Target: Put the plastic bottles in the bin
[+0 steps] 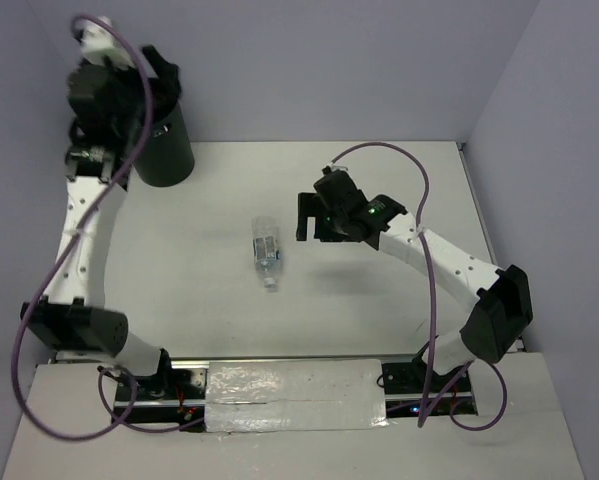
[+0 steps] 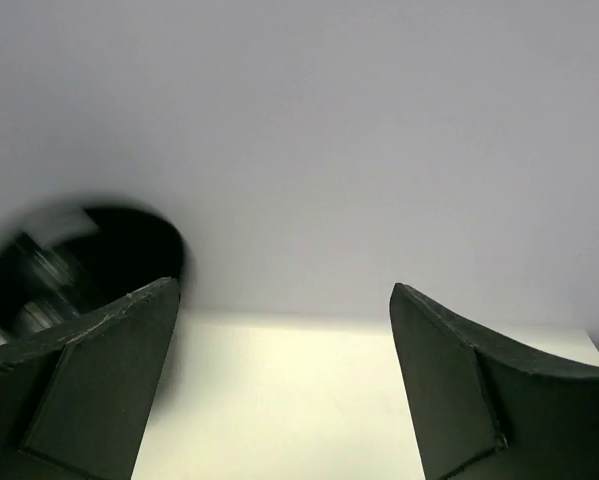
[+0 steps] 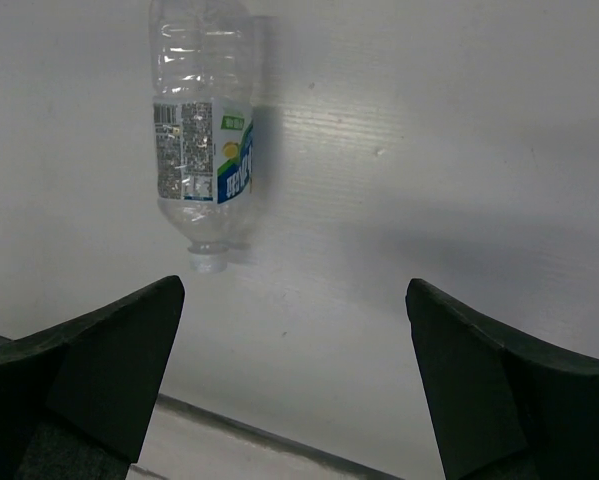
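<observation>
I will next swing my left gripper back, down and to its right in the top view, and close.
One clear plastic bottle [image 1: 266,250] with a bluish label lies on its side mid-table, cap toward the near edge. The right wrist view shows this bottle [image 3: 201,130] ahead and to the left of my right gripper [image 3: 294,290], which is open, empty and apart from it. From above, the right gripper [image 1: 304,218] hovers just right of the bottle. The black bin [image 1: 165,145] stands at the far left. My left gripper [image 1: 164,85] is raised over its rim. In the left wrist view the left gripper [image 2: 284,290] is open and empty, with the bin's mouth [image 2: 89,260] at lower left, blurred pale glints inside.
Pale walls close the table [image 1: 219,320] at the back and on the right. A silvery taped strip [image 1: 294,395] runs between the arm bases at the near edge. Purple cables loop beside both arms.
</observation>
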